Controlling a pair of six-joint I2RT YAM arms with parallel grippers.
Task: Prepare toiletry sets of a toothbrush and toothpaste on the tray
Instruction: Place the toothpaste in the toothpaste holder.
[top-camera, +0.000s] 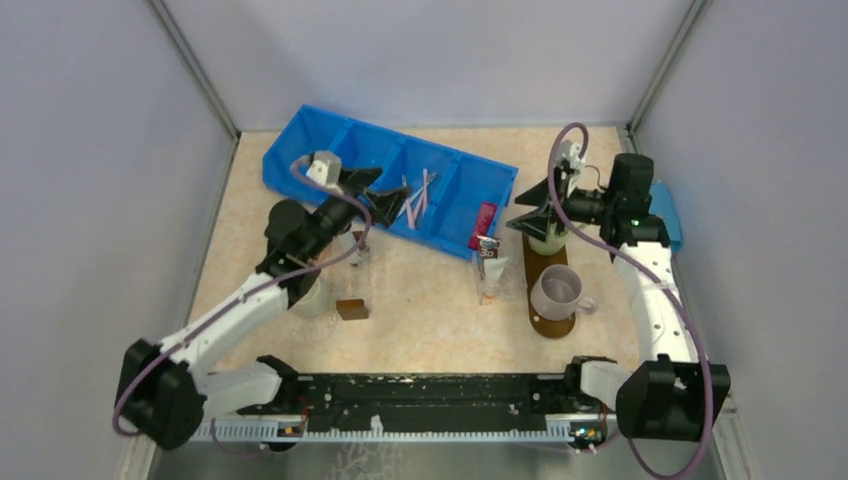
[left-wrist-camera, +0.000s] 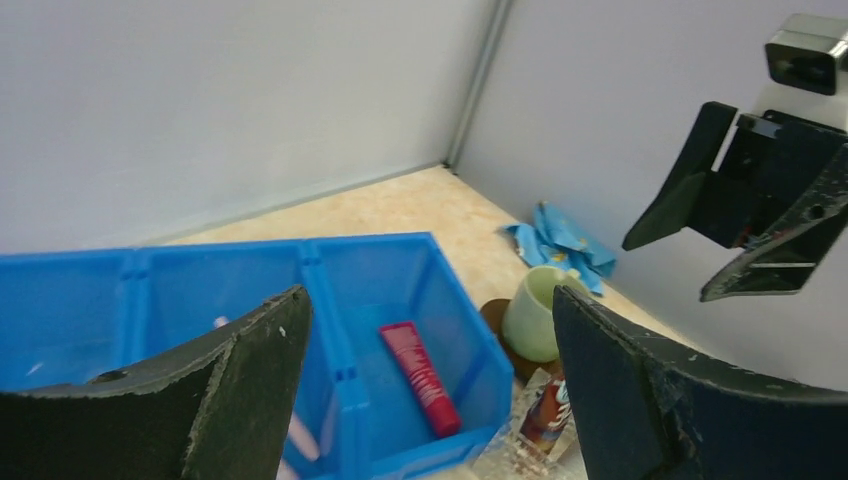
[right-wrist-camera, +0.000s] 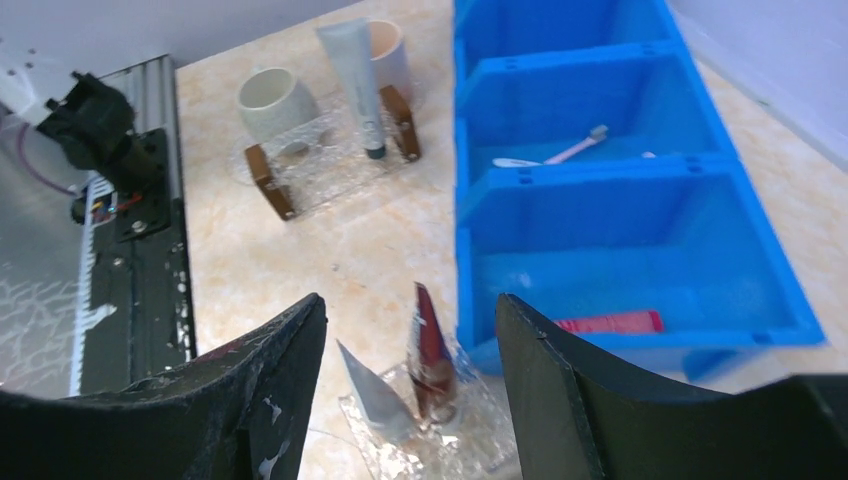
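My left gripper should move across and tilt down onto the red toothpaste tube (left-wrist-camera: 420, 378), because the tube is below my gripper and to its right in the top view.
The dark brown oval tray (top-camera: 551, 326) lies at the right and carries a pale green mug (top-camera: 548, 242) and a grey mug (top-camera: 556, 290). Pink and white toothbrushes (top-camera: 420, 195) lie in the blue compartment bin (top-camera: 330, 140). A red toothpaste tube (left-wrist-camera: 420, 378) lies in the bin's end compartment. A dark red tube (right-wrist-camera: 430, 355) and a white tube (right-wrist-camera: 375, 395) stand in a clear holder (top-camera: 490, 280) left of the tray. My left gripper (left-wrist-camera: 428, 300) hovers open and empty over the bin. My right gripper (right-wrist-camera: 410, 300) is open and empty, in the air near the green mug.
At the left stands a second clear holder with small brown blocks (top-camera: 352, 309), a white mug (right-wrist-camera: 272, 100), a cup and an upright pale tube (right-wrist-camera: 355, 80). A blue cloth (left-wrist-camera: 560, 240) lies by the right wall. Walls enclose three sides.
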